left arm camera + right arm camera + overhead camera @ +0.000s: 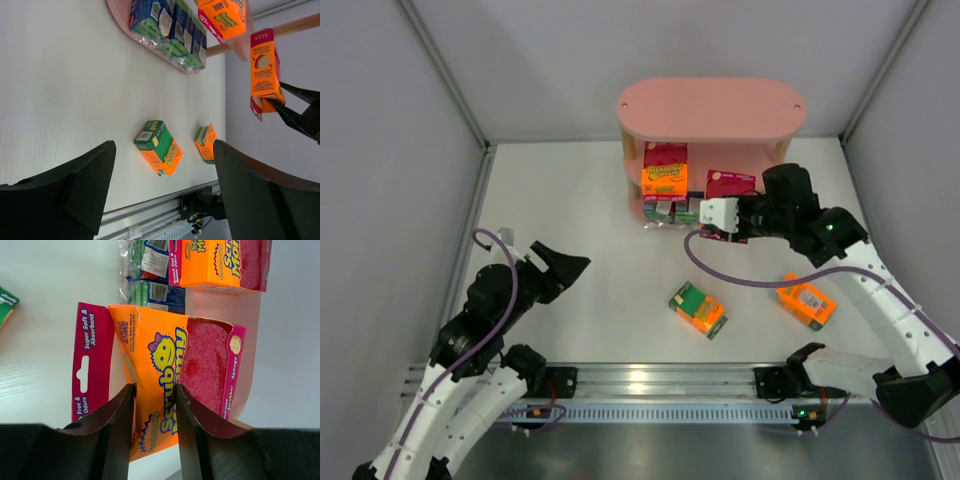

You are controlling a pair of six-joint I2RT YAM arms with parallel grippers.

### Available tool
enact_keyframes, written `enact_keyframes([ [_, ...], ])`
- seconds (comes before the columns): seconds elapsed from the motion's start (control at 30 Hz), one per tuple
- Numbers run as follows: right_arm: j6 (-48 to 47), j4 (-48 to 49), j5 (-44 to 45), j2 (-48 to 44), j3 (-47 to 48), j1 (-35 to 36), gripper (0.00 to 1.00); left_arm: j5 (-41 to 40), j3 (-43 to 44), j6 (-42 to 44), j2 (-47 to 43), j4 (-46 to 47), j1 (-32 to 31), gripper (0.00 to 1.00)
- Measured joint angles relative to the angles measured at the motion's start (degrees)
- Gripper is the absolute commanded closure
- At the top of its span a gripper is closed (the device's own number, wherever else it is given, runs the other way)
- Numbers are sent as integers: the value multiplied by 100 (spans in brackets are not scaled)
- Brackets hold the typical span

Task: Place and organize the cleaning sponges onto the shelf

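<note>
The board on the middle level (699, 168) (220, 306) is bare beside the standing orange-and-magenta pack. Next, my right gripper needs to carry its pack outward onto that part of the board and release it there.
The pink shelf (710, 105) stands at the back of the table. An orange-and-magenta sponge pack (664, 168) stands on its middle tier, and blue/green-and-white packs (665, 208) lie on its bottom board. My right gripper (720, 215) is shut on another orange-and-magenta pack (165, 370) and holds it above the table just in front of the shelf's right half. A green-and-orange pack (698, 308) and a second one (807, 301) lie on the table. My left gripper (565, 268) is open and empty at the left, with the nearer pack (159, 146) in front of it.
White enclosure walls close in the table on the left, right and back. A metal rail (660, 385) runs along the near edge between the arm bases. A purple cable (740, 275) hangs from the right arm above the table.
</note>
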Motion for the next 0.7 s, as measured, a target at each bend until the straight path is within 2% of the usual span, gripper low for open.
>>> enact_keyframes([
  [0.7,-1043,328,-562,2052,1178,-807,70,11,0,155,11,0,0,14],
])
